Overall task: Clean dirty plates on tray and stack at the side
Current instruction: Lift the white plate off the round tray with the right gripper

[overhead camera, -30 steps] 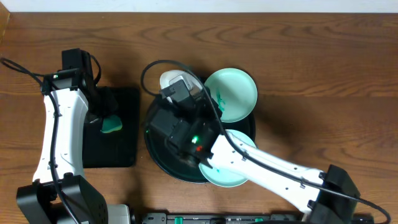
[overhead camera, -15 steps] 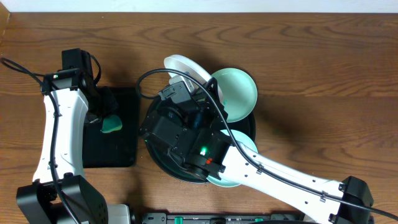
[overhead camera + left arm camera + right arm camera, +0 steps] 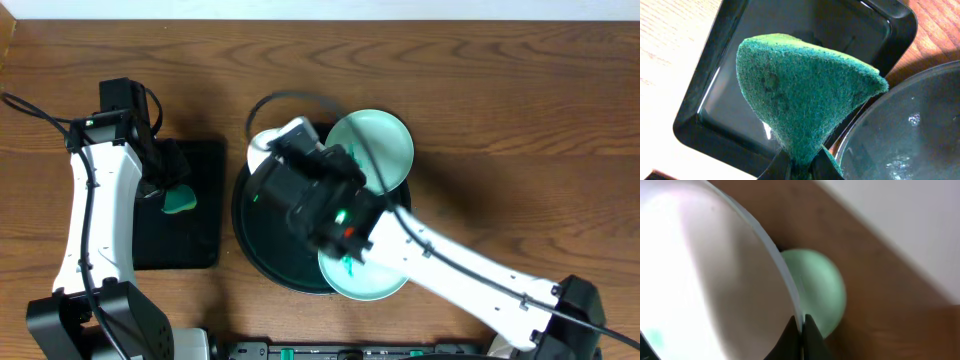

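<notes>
Next, the right gripper moves past the turquoise plates and down, and releases the white plate point(image 3: 700, 275) on bare tabletop to their right in the overhead view.
The round black tray point(image 3: 262, 240) lies mid-table. A turquoise plate point(image 3: 385, 140) rests on its far right rim and also shows in the right wrist view point(image 3: 820, 290). A second turquoise plate point(image 3: 365, 280) lies at its near right, partly under the right arm. My right gripper point(image 3: 801, 325) is shut on the rim of the white plate point(image 3: 700, 275), lifted and tilted over the tray's far left; overhead, only the plate's edge point(image 3: 262, 143) shows. My left gripper point(image 3: 802, 167) is shut on the green sponge point(image 3: 800, 90), also seen overhead point(image 3: 180, 201), above the small rectangular tray.
The small black rectangular tray point(image 3: 200, 240) lies left of the round tray; it also shows in the left wrist view point(image 3: 715, 100). The round tray's glossy rim point(image 3: 910, 125) is at the right of that view. A cable loops over the tray's far side.
My right arm has swung right and up with the white plate, which now shows less from above. The left arm and sponge have not moved.
</notes>
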Available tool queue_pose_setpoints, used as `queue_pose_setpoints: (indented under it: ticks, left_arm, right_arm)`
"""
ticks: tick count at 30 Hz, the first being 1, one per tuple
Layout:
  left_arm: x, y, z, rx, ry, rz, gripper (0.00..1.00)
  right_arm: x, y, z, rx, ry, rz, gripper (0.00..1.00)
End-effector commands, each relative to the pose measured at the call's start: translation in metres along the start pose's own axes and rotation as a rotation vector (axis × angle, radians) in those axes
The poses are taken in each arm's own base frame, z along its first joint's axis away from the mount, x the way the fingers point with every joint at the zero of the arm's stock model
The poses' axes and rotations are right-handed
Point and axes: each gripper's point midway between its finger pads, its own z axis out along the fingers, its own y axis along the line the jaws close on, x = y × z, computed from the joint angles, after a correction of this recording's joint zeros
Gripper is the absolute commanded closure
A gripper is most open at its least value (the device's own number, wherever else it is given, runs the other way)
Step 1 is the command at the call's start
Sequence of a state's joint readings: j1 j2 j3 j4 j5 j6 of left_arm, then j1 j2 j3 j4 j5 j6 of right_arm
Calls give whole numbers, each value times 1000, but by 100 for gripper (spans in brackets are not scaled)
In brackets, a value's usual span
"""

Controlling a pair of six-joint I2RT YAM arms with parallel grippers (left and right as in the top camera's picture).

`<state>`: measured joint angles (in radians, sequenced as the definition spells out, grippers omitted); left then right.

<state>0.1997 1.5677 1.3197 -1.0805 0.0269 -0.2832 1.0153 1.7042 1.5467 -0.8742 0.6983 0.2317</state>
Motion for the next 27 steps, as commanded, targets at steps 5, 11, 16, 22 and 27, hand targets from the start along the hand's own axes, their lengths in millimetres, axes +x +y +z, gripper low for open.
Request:
queue_pose_setpoints:
  ticks: [5, 11, 16, 22, 27]
  left_arm:
    - [-2, 0, 0, -2, 1, 17, 93]
    - [-2, 0, 0, -2, 0, 17, 92]
    - [-2, 0, 0, -2, 1, 17, 93]
    - [-2, 0, 0, -2, 0, 17, 93]
    - [-2, 0, 0, -2, 0, 17, 93]
  right_arm:
    - [12, 19, 14, -409, 157, 214, 99]
    - [14, 8, 22, -593, 228, 334, 99]
    - [13, -14, 28, -656, 251, 442, 99]
    - [15, -67, 33, -628, 242, 588, 99]
    - [28, -131, 30, -547, 229, 739, 99]
